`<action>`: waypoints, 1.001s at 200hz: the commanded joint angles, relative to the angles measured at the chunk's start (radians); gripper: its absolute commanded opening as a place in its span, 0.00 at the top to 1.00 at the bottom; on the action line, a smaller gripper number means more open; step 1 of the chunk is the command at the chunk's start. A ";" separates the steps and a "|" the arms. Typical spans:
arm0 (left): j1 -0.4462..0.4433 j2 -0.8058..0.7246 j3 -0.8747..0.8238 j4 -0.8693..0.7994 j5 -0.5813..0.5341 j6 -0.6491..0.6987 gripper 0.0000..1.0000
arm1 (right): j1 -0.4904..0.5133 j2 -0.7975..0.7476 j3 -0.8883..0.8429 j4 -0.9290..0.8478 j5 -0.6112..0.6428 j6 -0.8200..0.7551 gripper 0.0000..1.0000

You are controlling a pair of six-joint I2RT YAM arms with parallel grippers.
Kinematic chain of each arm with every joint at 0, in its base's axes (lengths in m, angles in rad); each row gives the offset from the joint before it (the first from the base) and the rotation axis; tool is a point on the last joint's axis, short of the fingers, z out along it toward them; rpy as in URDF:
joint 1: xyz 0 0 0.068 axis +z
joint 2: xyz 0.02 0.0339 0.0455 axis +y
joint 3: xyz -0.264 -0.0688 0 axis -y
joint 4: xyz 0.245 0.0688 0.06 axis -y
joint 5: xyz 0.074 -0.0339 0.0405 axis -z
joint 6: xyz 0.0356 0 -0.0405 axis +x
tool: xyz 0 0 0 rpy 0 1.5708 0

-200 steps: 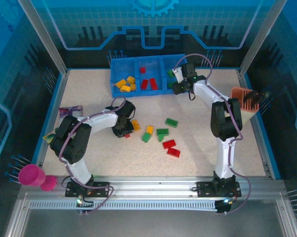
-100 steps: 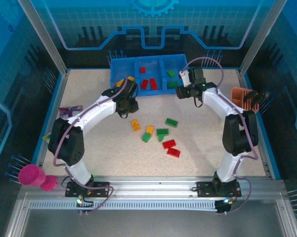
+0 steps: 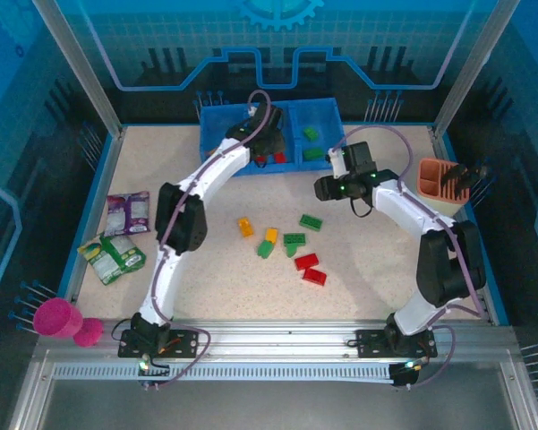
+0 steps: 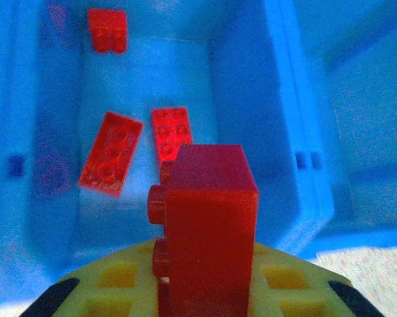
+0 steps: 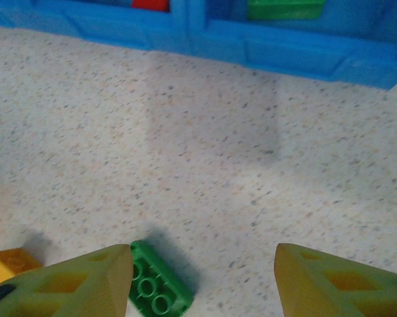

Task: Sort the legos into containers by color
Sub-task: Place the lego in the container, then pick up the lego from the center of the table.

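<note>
The left gripper comes down into the blue tray's middle section next and releases the red lego, since the other red legos already lie on that section's bottom.
The blue tray (image 3: pixel 211 125) stands at the back of the table with three compartments. My left gripper (image 3: pixel 270 143) hangs over the middle one, shut on a red lego (image 4: pixel 208 218) held on edge. Below it lie three red legos (image 4: pixel 112 162). Green legos (image 3: pixel 311 134) lie in the right compartment. My right gripper (image 3: pixel 326 188) stands open, low over the table in front of the tray, with a green lego (image 5: pixel 155 287) beside its left finger (image 5: pixel 72 284). Loose legos lie mid-table: orange (image 3: pixel 245 227), green (image 3: pixel 294 240), red (image 3: pixel 306 262).
A purple packet (image 3: pixel 128 213) and a green packet (image 3: pixel 112 255) lie at the left. A magenta cup (image 3: pixel 56 318) sits at the near left corner. An orange-pink slotted holder (image 3: pixel 434 177) stands by the right wall, close to my right arm.
My left arm swung from the middle of the table up to the tray, carrying the red lego. My right gripper drew back from the tray's right compartment to the table.
</note>
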 commanded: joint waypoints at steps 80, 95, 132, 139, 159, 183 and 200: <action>0.036 0.221 0.232 -0.024 0.056 -0.006 0.70 | 0.093 -0.069 -0.140 -0.079 -0.019 -0.030 0.29; 0.036 0.217 0.234 -0.003 0.074 0.008 0.61 | 0.093 -0.044 -0.131 -0.086 -0.013 -0.044 0.29; 0.036 0.164 0.246 0.000 0.076 0.075 0.44 | 0.108 0.037 -0.100 -0.081 -0.007 -0.098 0.27; 0.036 0.144 0.246 -0.003 0.076 0.092 0.43 | 0.112 0.051 -0.099 -0.072 -0.020 -0.112 0.26; 0.036 0.075 0.231 -0.024 0.076 0.134 0.40 | 0.133 0.087 -0.086 -0.056 -0.009 -0.142 0.25; 0.036 -0.043 0.147 -0.026 0.093 0.179 0.36 | 0.146 0.147 -0.044 -0.069 0.045 -0.169 0.24; 0.036 -0.130 0.067 -0.024 0.107 0.204 0.34 | 0.157 0.189 -0.005 -0.094 0.086 -0.188 0.23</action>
